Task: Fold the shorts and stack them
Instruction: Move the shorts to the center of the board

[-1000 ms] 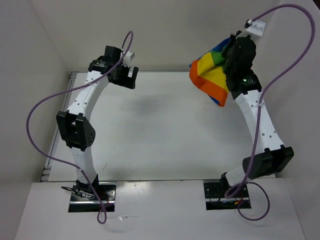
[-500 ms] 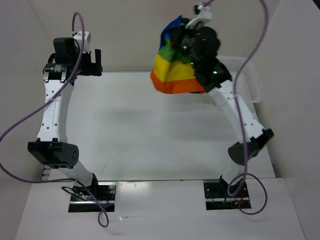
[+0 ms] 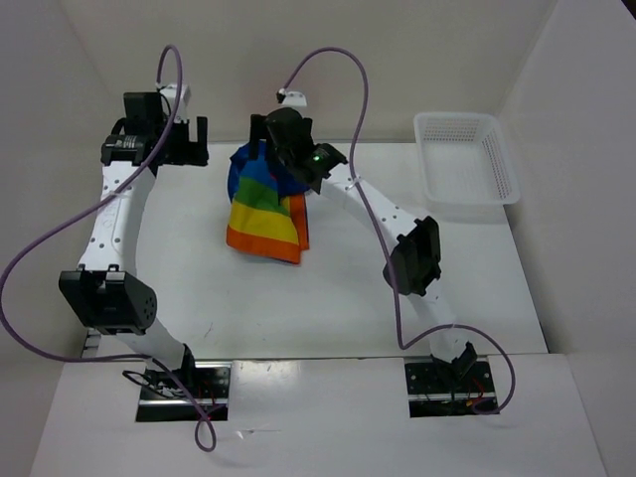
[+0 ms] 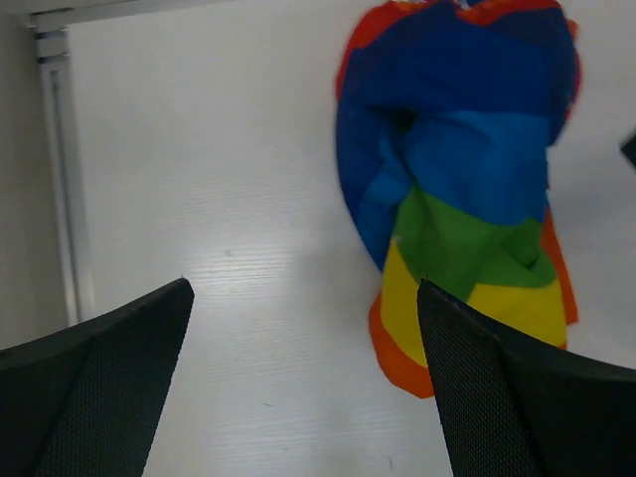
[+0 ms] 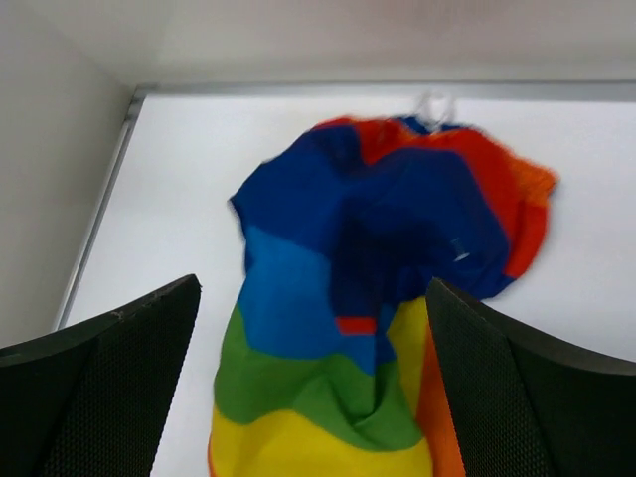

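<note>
Next, my right gripper moves toward the right in the wrist view and lowers onto the waistband's orange corner (image 5: 537,185), since that corner juts onto bare table.
The rainbow-striped shorts (image 3: 263,211) lie in a crumpled heap on the white table (image 3: 328,298), at the back and a little left of centre. Their blue and red end points to the back wall, and the yellow and orange end faces the arms. My right gripper (image 3: 279,156) hovers just above the blue end, open and holding nothing. In the right wrist view the shorts (image 5: 368,298) fill the space below the right gripper (image 5: 313,283). My left gripper (image 3: 191,149) stands open to the left of the heap. In the left wrist view the shorts (image 4: 457,179) lie right of the left gripper (image 4: 303,288).
A white mesh basket (image 3: 457,117) stands at the back right corner of the table. White walls close the table in at the back and on both sides. A metal strip (image 4: 60,169) runs along the table's left edge.
My right arm swung from the back right to the back centre carrying the shorts, then its jaws opened and the shorts dropped onto the table. The left arm lifted towards the back left.
</note>
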Controlling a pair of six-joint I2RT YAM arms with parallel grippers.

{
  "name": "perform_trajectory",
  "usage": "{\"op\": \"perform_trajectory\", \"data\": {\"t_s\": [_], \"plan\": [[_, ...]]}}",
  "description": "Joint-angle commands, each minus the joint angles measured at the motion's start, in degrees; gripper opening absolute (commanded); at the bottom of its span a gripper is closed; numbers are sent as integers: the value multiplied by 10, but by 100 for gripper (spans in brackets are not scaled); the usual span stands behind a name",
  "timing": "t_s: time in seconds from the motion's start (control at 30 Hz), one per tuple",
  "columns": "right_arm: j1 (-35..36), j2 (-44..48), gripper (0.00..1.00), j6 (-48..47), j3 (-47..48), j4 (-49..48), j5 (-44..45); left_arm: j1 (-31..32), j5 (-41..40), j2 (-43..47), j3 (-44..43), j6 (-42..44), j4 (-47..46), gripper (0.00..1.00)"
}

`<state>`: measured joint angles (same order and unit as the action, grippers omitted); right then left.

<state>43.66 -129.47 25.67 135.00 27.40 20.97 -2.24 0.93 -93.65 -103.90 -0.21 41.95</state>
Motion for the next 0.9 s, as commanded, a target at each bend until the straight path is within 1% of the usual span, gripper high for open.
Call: {"op": "perform_trajectory", "data": {"t_s": [0.0,0.03,0.07,0.1,0.13,0.17,0.2,0.23,0.3,0.33,0.37,0.4,0.47,0.5,0.53,0.57,0.67,0.7,0.77,0.8,0.87], "plan": [[-61,56,99,9,12,-23,71,56,71,10,21,2,11,100],[-88,62,98,9,1,-23,72,71,92,10,32,2,24,100],[-102,62,96,9,-10,-23,72,90,93,5,46,2,24,100],[-114,62,92,9,-38,-23,53,111,93,5,61,2,30,100],[-135,62,85,9,-51,-34,37,156,87,5,92,2,30,100],[-144,62,80,2,-68,-41,19,179,87,-2,107,2,30,100],[-152,38,76,2,-69,-41,-5,201,80,-10,120,2,30,100],[-159,22,67,2,-69,-46,-14,242,80,-19,135,2,36,100],[-176,-12,61,2,-41,-46,-45,282,41,-29,149,2,36,100],[-176,-45,57,2,-31,-46,-57,317,23,-36,156,2,31,100],[-183,-60,57,2,-12,-46,-91,333,-19,-36,174,2,21,100],[-183,-83,56,2,-4,-46,-108,343,-36,-42,183,2,7,100],[-190,-104,56,17,12,-46,-144,343,-64,-51,196,2,-6,100],[-190,-116,56,25,12,-46,-175,343,-70,-58,203,2,-13,100],[-190,-137,56,32,20,-46,-187,343,-70,-65,203,2,-18,100],[-190,-148,56,32,31,-46,-199,343,-48,-65,208,2,-18,100],[-190,-195,56,62,59,-46,-214,348,-30,-80,228,2,-30,100],[-190,-212,58,69,73,-46,-219,355,-69,-88,251,2,-57,100],[-190,-228,61,76,86,-46,-219,355,-102,-95,270,2,-88,100],[-190,-236,62,76,103,-46,-219,355,-109,-102,270,2,-88,100],[-190,-258,63,82,121,-46,-213,362,-93,-113,276,2,-88,100]]}}
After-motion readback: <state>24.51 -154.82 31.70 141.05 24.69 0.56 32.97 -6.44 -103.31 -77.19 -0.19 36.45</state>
